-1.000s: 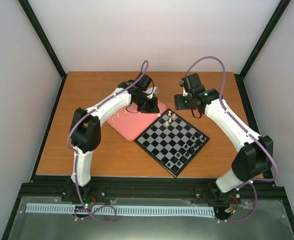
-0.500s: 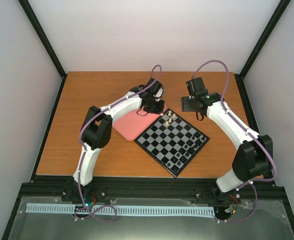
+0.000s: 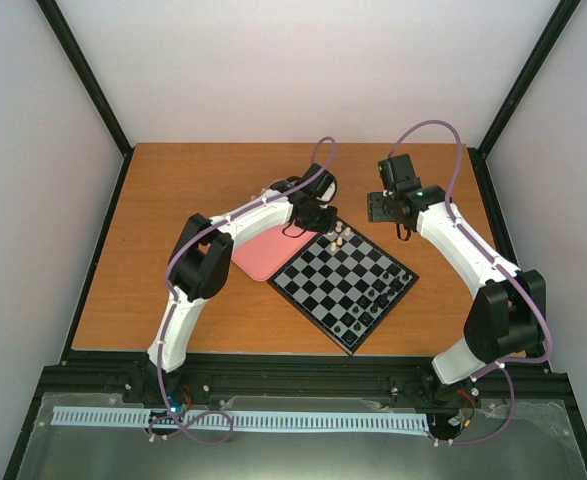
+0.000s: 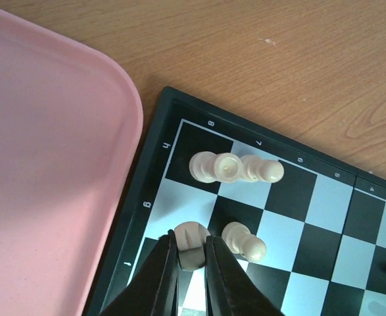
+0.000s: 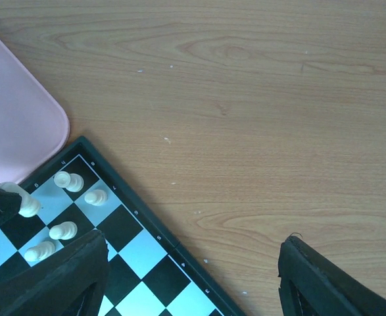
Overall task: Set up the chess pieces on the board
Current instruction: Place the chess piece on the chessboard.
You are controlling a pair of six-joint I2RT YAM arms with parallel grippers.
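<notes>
My left gripper will next go down over the white square (image 3: 329, 237) (image 4: 181, 207) beside the corner piece and let go of the cream chess piece there, because that square is still empty.
The board (image 3: 308, 302) lies turned like a diamond at mid table. My left gripper (image 4: 191, 241) is shut on a cream chess piece (image 4: 193, 230) just above the squares at the board's (image 4: 324, 197) far corner, beside the pink tray. Two cream pieces (image 4: 227, 167) crowd the corner squares and one more (image 4: 244, 240) stands right of the held piece. My right gripper (image 5: 193, 283) is open with nothing between its fingers, over bare wood just past the board's (image 5: 140, 253) far edge. In the top view the left gripper (image 3: 318, 222) and right gripper (image 3: 383, 208) flank that corner.
The pink tray (image 3: 258, 255) lies left of the board, touching its edge, partly under my left arm. Several black pieces (image 3: 378, 290) stand along the board's near right side. Black frame rails edge the wooden table.
My left arm has swung right from over the pink tray to the board's far corner, gripper shut throughout. The right gripper has drawn back a little to the right.
</notes>
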